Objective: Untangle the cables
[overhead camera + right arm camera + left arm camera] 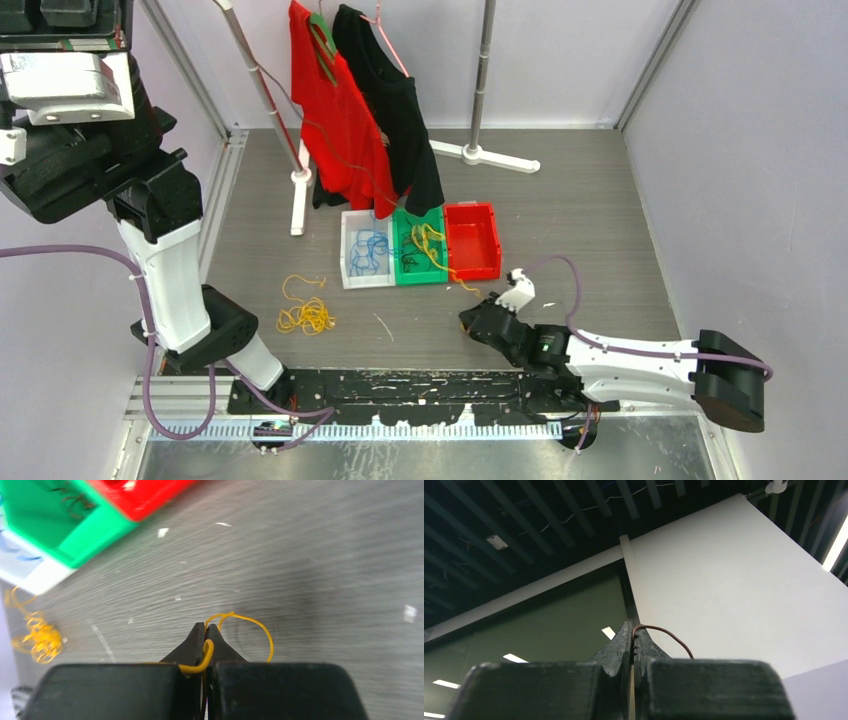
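The right gripper next lifts the yellow cable, moves outward over the empty red bin (473, 242) (147, 497), which lies outward of it, and releases.
A loose bunch of yellow cables (305, 315) lies on the grey table left of centre, also seen as the yellow bunch (37, 637) in the right wrist view. My right gripper (205, 627) is low over the table, shut on a yellow cable (250, 622) that loops past its tips. In the top view that gripper (470, 322) sits just in front of the bins, and a yellow strand (462, 284) trails from it in the air over the green bin. My left gripper (632, 630) points up at the ceiling, shut on a thin brown-orange cable (664, 632).
Three bins stand side by side: a white one (346, 250) with blue cables (368, 250), a green one (420, 279) with dark brown cables, and a red one (495, 240). Behind them a clothes rack holds a red shirt (340, 120) and a black shirt (395, 110).
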Motion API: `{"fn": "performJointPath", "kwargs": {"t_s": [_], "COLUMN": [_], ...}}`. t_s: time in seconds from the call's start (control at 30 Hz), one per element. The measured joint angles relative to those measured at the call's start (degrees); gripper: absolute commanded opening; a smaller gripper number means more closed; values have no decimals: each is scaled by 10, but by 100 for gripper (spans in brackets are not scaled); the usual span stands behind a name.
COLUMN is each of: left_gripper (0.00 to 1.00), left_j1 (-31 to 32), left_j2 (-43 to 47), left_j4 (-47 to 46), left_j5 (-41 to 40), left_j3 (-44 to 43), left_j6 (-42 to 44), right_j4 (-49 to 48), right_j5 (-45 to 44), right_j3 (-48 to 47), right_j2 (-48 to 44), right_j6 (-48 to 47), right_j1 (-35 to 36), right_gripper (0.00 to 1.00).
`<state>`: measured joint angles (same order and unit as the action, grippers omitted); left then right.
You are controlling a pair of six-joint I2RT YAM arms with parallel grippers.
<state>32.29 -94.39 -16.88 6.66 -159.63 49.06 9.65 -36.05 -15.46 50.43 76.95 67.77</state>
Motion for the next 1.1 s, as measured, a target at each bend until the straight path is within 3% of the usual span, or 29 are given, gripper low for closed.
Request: {"fn": "performJointPath", "kwargs": {"t_s": [0.27,0.33,0.57,0.8,0.93,1.1], "left_gripper": [0,0,0,0,0,0], "left_j1": [0,0,0,2,5,14], "left_j2": [2,31,160,211,203,175], "left_j4": [-22,-15,79,159,193,200], "left_j5": [-3,-8,32,108,119,120], "left_j3": [1,59,325,549,610,619], "left_j6": [51,50,-25,-90,-121,-159], "right_j4": [167,171,142,163,197,223], "right_j5": [-19,-23,-36,-38,-45,-64], "right_j3": [-1,-1,-51,-96,-157,-255], "right_j2": [5,-9,-37,-146,-179,-165], "right_j6": [134,124,-15,-125,-196,-291], "right_j1": [-30,-36,-41,-54,-64,-79], "right_gripper": [1,1,1,1,1,1]}}
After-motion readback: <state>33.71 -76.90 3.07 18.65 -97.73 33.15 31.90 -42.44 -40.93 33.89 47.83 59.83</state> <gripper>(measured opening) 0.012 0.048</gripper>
